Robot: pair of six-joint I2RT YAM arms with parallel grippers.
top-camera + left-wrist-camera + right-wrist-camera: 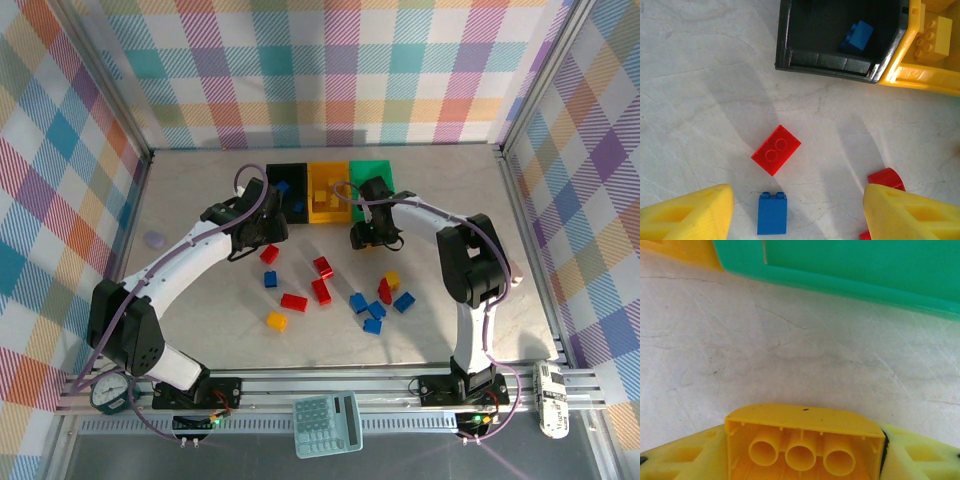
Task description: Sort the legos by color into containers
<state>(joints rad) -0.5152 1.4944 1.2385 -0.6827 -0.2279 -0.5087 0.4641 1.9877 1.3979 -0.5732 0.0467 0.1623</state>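
Observation:
My right gripper should rise, swing outward over the yellow container (328, 194) by the black container and release the yellow lego, as the yellow container holds matching legos.
Three joined containers stand at the back: black (275, 175), yellow (312, 195), green (375, 170). Red, blue and yellow legos lie scattered on the table in front of them. My left gripper (262, 235) hangs open, fingers wide apart, over a red lego (776, 149) and a blue lego (772, 213), with the black container (790, 55) just beyond. That container holds a blue lego (857, 36). My right gripper (802, 455) is shut on a yellow lego (800, 425), hollow underside toward the camera, just in front of the green container (865, 270).
A curved red lego (887, 179) lies by my left gripper's right finger. Loose legos cluster at mid-table, such as red (294, 302), yellow (276, 321) and blue (372, 325). A teal calculator (327, 411) rests on the near rail. A small purple object (153, 239) sits far left.

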